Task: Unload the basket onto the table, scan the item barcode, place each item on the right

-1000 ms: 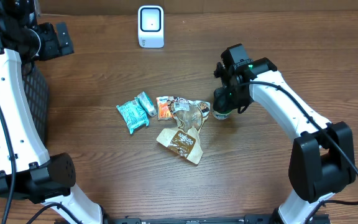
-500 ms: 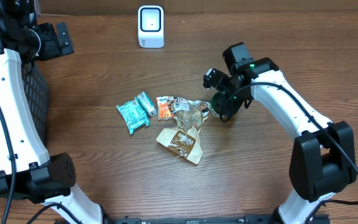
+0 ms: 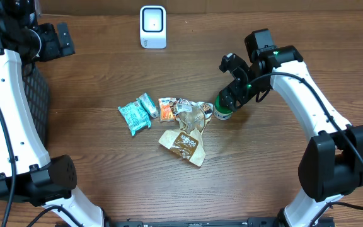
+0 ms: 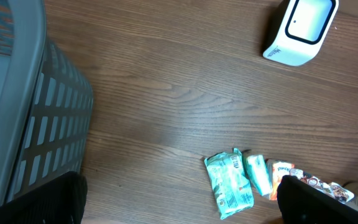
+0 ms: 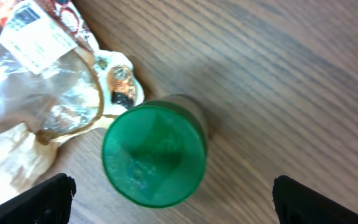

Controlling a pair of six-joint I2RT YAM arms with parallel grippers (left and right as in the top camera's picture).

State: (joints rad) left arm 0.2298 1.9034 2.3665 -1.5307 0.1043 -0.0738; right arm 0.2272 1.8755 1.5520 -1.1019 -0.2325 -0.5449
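Observation:
The container is standing upright below, so the robot's right gripper should next move a little toward the clear bag and lower its fingers around the green lid [image 3: 221, 106] [image 5: 155, 155].
A small container with a green lid [image 3: 223, 111] [image 5: 154, 153] stands upright on the wooden table, touching a clear crinkled bag [image 3: 193, 116] [image 5: 42, 99]. My right gripper [image 3: 233, 81] [image 5: 174, 200] hangs above it, open wide, its fingers apart from the lid. The white barcode scanner [image 3: 152, 26] [image 4: 300, 28] sits at the table's back edge. My left gripper [image 3: 58, 39] [image 4: 180, 202] is open and empty at the far left, high above the table.
Two teal packets [image 3: 135, 116] [image 4: 229, 186], an orange packet [image 3: 166, 109] and a brown bag [image 3: 183, 145] lie in a cluster at the table's middle. A grey slatted basket [image 4: 36, 118] stands at the left edge.
My right gripper has opened, let go of the green-lidded container and risen back to the right. The container stays beside the clear bag. The left arm has not moved.

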